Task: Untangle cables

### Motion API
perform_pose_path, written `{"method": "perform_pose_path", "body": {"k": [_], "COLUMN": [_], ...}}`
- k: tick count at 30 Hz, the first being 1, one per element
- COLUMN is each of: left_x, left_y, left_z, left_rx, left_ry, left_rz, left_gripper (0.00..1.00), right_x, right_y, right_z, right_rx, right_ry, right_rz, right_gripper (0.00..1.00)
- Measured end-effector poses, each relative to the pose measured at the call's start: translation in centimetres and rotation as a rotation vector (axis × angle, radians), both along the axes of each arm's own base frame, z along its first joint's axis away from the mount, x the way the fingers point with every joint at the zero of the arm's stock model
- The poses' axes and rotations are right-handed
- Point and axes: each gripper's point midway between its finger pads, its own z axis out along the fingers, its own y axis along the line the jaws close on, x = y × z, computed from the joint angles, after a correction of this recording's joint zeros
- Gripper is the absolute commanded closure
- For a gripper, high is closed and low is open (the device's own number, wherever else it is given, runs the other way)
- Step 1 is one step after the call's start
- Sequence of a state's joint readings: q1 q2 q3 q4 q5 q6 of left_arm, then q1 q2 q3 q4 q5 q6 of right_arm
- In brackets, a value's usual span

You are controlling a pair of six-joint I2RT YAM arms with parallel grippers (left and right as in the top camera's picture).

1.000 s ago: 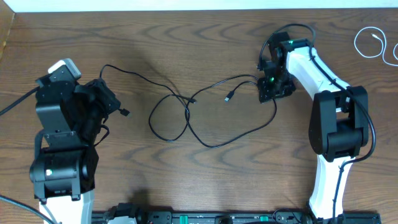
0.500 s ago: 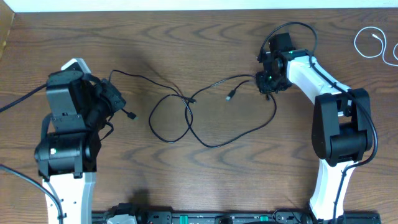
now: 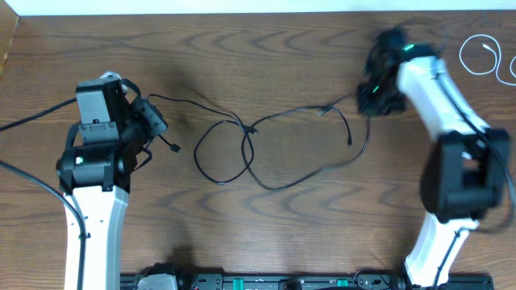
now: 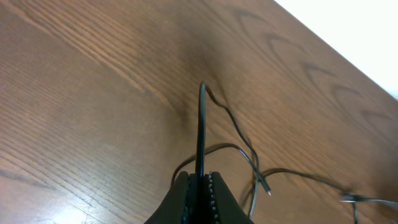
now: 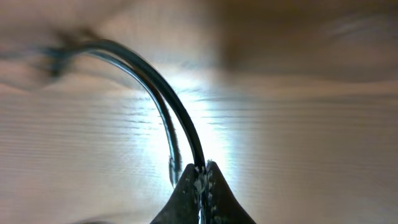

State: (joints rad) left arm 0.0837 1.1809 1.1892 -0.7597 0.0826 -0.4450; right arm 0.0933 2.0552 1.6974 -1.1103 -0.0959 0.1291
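Observation:
I should lift my right gripper high above the table and then release the black cable [image 3: 278, 184], as the black cables are still looped over each other in the overhead view.
A thin black cable [image 3: 278, 184] lies across the middle of the table in loops that cross at a tangle [image 3: 247, 129]. My left gripper [image 3: 158, 122] is shut on one stretch of it near its left end, and the cord [image 4: 201, 124] rises straight out of the closed jaws. One plug end [image 3: 174, 147] lies just below that gripper. My right gripper [image 3: 372, 98], blurred, is shut on the black cable [image 5: 163, 84] near its other end, and a plug [image 3: 349, 143] dangles free. A white cable [image 3: 482, 56] sits coiled at the far right, apart from the black one.
The wooden table's far edge [image 3: 242, 11] meets a white surface. The arm bases and a black rail [image 3: 266, 282] line the front edge. Thick black leads [image 3: 32, 129] trail off the left arm.
My right gripper has shut on the black cable and swung right, drawing that end out and dragging the plug with it. The left arm has moved down, still gripping.

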Motion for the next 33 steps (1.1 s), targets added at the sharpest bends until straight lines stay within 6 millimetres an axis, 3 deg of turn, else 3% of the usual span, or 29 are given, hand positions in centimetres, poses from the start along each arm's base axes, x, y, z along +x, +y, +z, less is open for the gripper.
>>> {"method": "perform_pose_path", "body": {"k": [2,5,7,8,11,13,15,21,24,28,30,33], "left_x": [0.2,0.6,0.8,0.9,1.0,1.1,1.2,1.3,0.9,-0.2,-0.9,-0.6], "left_y": [0.1,0.2,0.2,0.2,0.0,-0.5,-1.0,-3.9,-7.8,-13.4,-15.5,-16.3], "left_z": [-0.6,-1.6,-2.4,-3.0,-4.2,-4.9,-5.4,-7.3,-8.2,-9.7,-11.1,-14.0], "left_rx": [0.003,0.003,-0.001,-0.002,-0.015,-0.03,-0.039,-0.125,-0.159,-0.161,-0.139,-0.055], "left_ry": [0.02,0.052,0.079,0.099,0.142,0.163,0.179,0.238,0.271,0.327,0.373,0.434], "left_rz": [0.005,0.006,0.008,0.007,-0.007,-0.037,-0.079,-0.234,-0.389,-0.578,-0.641,-0.657], "left_gripper": [0.92,0.87,0.83,0.76,0.57,0.5,0.43,0.41,0.41,0.41,0.41,0.41], "right_x": [1.3,2.5,1.9,1.0,-1.3,-2.3,-2.6,-1.3,-0.8,-0.8,-0.9,-0.9], "right_y": [-1.4,-3.2,-4.0,-4.2,-4.1,-4.1,-4.0,-4.0,-4.0,-4.0,-4.0,-4.0], "right_z": [5.4,15.4,22.4,26.2,31.1,31.8,31.4,27.3,25.9,25.5,25.4,25.4], "right_rx": [0.008,0.028,0.037,0.044,0.059,0.061,0.063,0.056,0.053,0.052,0.052,0.052], "right_ry": [-0.108,-0.349,-0.521,-0.616,-0.739,-0.749,-0.727,-0.599,-0.554,-0.539,-0.535,-0.531], "right_rz": [-0.048,-0.103,-0.125,-0.132,-0.132,-0.133,-0.134,-0.137,-0.138,-0.138,-0.138,-0.138], "right_gripper": [0.99,0.99,0.99,0.99,0.99,0.99,0.99,0.99,0.99,0.99,0.99,0.99]}}
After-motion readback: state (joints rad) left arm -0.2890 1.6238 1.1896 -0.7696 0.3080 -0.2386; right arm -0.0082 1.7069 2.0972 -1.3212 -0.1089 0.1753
